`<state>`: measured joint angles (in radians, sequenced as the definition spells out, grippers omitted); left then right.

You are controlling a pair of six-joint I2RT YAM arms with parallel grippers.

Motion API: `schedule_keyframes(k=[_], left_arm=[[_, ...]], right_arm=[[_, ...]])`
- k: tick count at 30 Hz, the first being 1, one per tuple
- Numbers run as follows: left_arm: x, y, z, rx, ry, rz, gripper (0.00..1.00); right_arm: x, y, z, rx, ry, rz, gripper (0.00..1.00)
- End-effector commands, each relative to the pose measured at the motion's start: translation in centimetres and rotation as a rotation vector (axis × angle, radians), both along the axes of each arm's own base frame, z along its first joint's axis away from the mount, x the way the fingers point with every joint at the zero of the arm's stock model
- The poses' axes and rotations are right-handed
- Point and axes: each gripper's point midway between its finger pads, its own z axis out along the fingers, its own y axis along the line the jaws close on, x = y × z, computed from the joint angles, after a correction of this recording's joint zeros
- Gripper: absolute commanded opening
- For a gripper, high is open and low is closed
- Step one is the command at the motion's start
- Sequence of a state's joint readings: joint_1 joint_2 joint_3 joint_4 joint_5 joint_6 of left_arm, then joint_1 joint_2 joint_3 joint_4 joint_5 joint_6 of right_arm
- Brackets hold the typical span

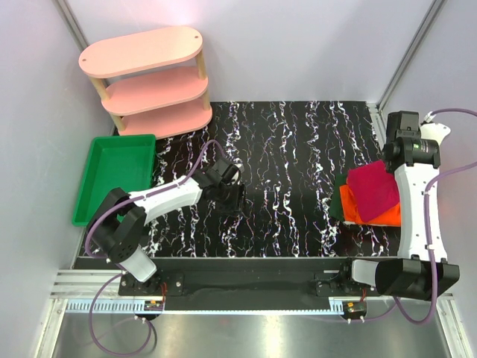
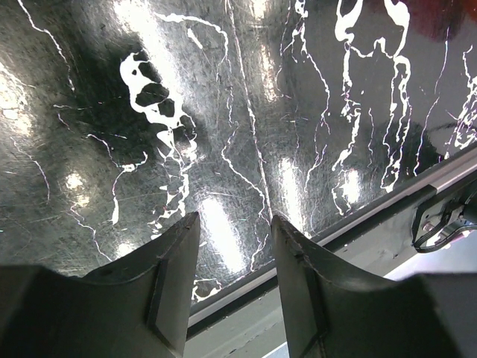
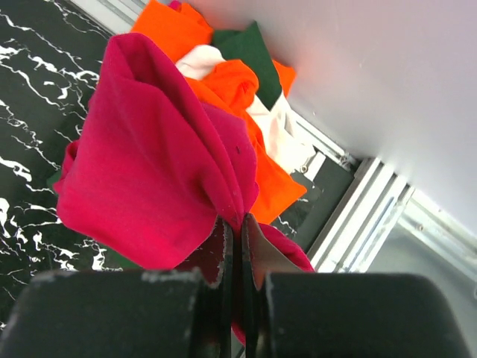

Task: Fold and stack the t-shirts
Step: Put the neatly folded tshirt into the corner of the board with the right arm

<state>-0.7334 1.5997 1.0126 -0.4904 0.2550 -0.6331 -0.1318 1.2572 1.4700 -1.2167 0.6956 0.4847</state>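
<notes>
My right gripper lowers and moves back along the wall next, bringing the crimson t-shirt's fold down over the pile's near side [image 1: 383,217] [image 3: 276,192], where orange cloth lies uncovered.
At the table's right edge lies a pile of t-shirts: a crimson one [image 1: 374,189] on top, an orange one [image 1: 382,215] under it, and a dark green one [image 1: 339,207] peeking out at the left. My right gripper [image 3: 238,222] is shut on a pinched fold of the crimson t-shirt [image 3: 149,164], lifting it over the orange cloth [image 3: 246,97] and dark green cloth [image 3: 250,48]. My left gripper [image 2: 235,224] hovers open over bare marbled table near the front edge, nothing between its fingers [image 2: 175,268]. In the top view the left gripper [image 1: 231,195] sits left of centre.
A green plastic tray [image 1: 115,177] stands at the left edge. Behind it is a pink three-tier shelf [image 1: 149,78]. The table's front rail [image 2: 387,201] runs just under the left gripper. The right wall [image 3: 373,74] is close beside the pile.
</notes>
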Motion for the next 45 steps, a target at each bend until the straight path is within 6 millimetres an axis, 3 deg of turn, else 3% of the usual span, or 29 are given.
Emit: schedule_keyframes(k=[1,7,12,18,25,31,35,38,45], left_arm=[[0.1,-0.9,0.6,-0.030,-0.004,-0.016,0.47],[-0.1,-0.6,0.7,-0.023,-0.005,-0.013,0.47],[-0.3,-0.5,0.8,-0.027,-0.005,-0.011,0.47],[-0.7,-1.0,0.8,-0.032,0.002,-0.026,0.47],[-1.3,-1.0,1.1,-0.044,0.002,-0.049,0.46],[-1.6,-1.0,1.6,-0.062,0.000,-0.061,0.46],[-1.8,-1.0,1.7,-0.064,-0.001,-0.071,0.46],[-1.8,-1.0,1.6,-0.063,-0.002,-0.074,0.46],[-1.8,-1.0,1.3,-0.055,0.001,-0.083,0.46]], right_arm=[[1.3,-0.4,2.2,-0.067,-0.050,0.035,0.00],[-1.6,-2.0,-0.5,-0.118,0.058,-0.098,0.00],[-4.6,-1.6,-4.8,0.000,0.141,-0.195,0.00],[-6.6,-2.1,-5.2,0.020,0.141,-0.260,0.00],[-7.8,-2.9,-6.8,0.078,0.171,-0.342,0.00],[-7.5,-2.6,-8.8,0.176,0.215,-0.378,0.00],[-7.4,-3.1,-8.9,0.171,0.225,-0.395,0.00],[-7.4,-3.6,-9.0,0.175,0.230,-0.409,0.03],[-6.8,-4.1,-7.3,0.149,0.158,-0.416,0.41]])
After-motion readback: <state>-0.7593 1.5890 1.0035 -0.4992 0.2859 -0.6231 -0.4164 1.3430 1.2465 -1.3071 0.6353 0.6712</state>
